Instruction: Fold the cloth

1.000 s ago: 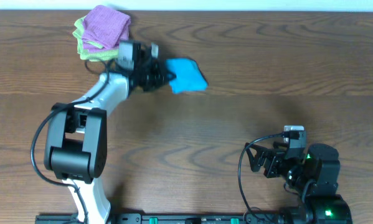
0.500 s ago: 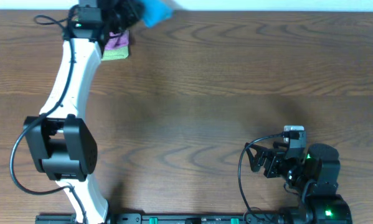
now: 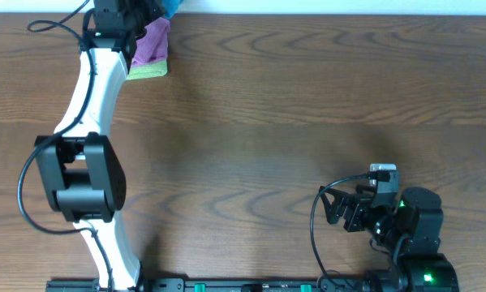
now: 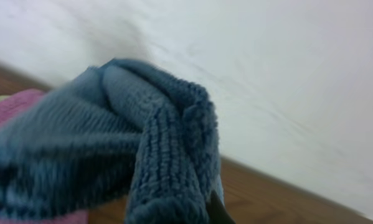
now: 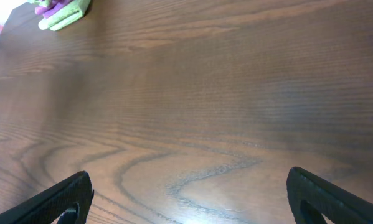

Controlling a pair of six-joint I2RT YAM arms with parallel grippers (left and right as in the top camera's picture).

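Note:
I should next lower the blue cloth in my left gripper onto the purple folded cloth (image 3: 152, 42) (image 4: 13, 111) below it, which is stacked on the lime-green one. Then I should let go of the blue cloth.
The blue cloth (image 3: 169, 6) is bunched up and held at the far left edge of the table; only a small blue part shows in the overhead view, above the purple folded cloth (image 3: 152, 42). In the left wrist view the cloth (image 4: 155, 143) fills the foreground, dark and folded over itself. My left gripper (image 3: 149, 10) is shut on it, the arm stretched far out. My right gripper (image 3: 333, 207) is open and empty at the near right; its fingers (image 5: 61, 199) stand wide apart above bare wood.
The purple folded cloth lies on a lime-green folded cloth (image 3: 148, 71) at the far left corner; both also show in the right wrist view (image 5: 58, 12). A white wall (image 4: 286, 74) rises just behind the table's far edge.
My left arm has swung the blue cloth from the table beside the folded stack up and back to the far edge, over the purple cloth. The right arm has not moved.

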